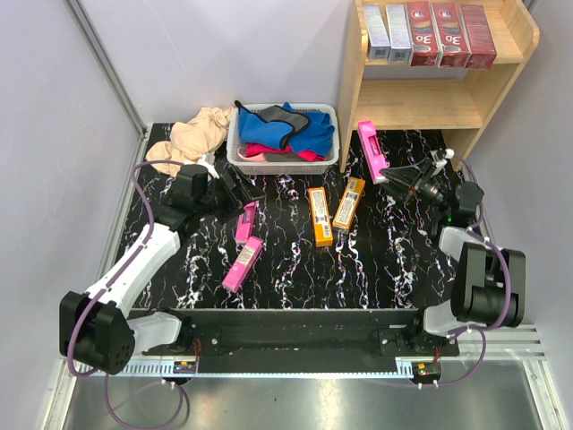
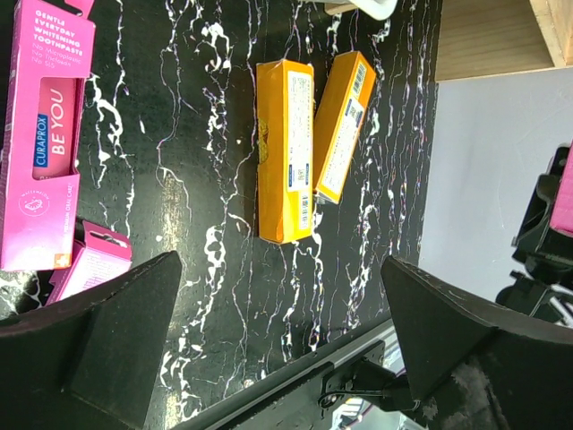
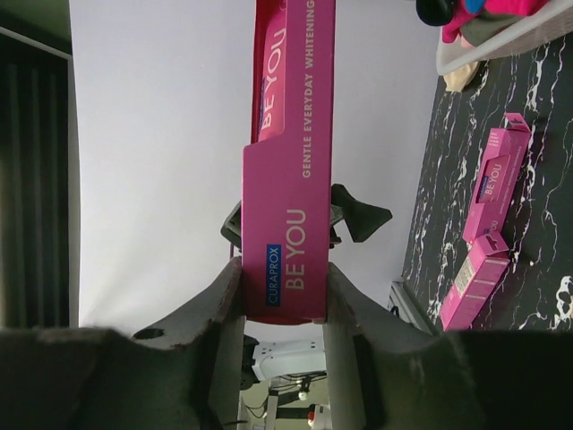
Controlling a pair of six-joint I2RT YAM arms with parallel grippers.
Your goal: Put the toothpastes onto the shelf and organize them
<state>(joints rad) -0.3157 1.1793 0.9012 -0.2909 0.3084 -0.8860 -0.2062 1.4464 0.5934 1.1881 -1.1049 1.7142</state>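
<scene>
My right gripper holds the pink box. I should move it outward next, onto the shelf's empty lower level against the shelf's side panel by the basket.
My right gripper (image 1: 392, 176) is shut on a bright pink toothpaste box (image 1: 372, 151), held above the table in front of the wooden shelf (image 1: 440, 105). In the right wrist view the box (image 3: 291, 179) sits between my fingers (image 3: 222, 322). The shelf's upper tier holds two silver-grey boxes (image 1: 388, 32) and three dark red boxes (image 1: 450, 34). My left gripper (image 1: 235, 186) is open and empty above the table; its fingers (image 2: 98, 331) stand wide apart. Two pink boxes (image 1: 245, 221) (image 1: 243, 263) and two orange boxes (image 1: 320, 216) (image 1: 348, 202) lie on the table.
A white basket (image 1: 238, 158) with blue and pink cloths stands at the back centre. A beige cloth (image 1: 199, 134) lies to its left. The shelf's lower tier (image 1: 416, 107) is bare. Grey walls close in the left, back and right sides.
</scene>
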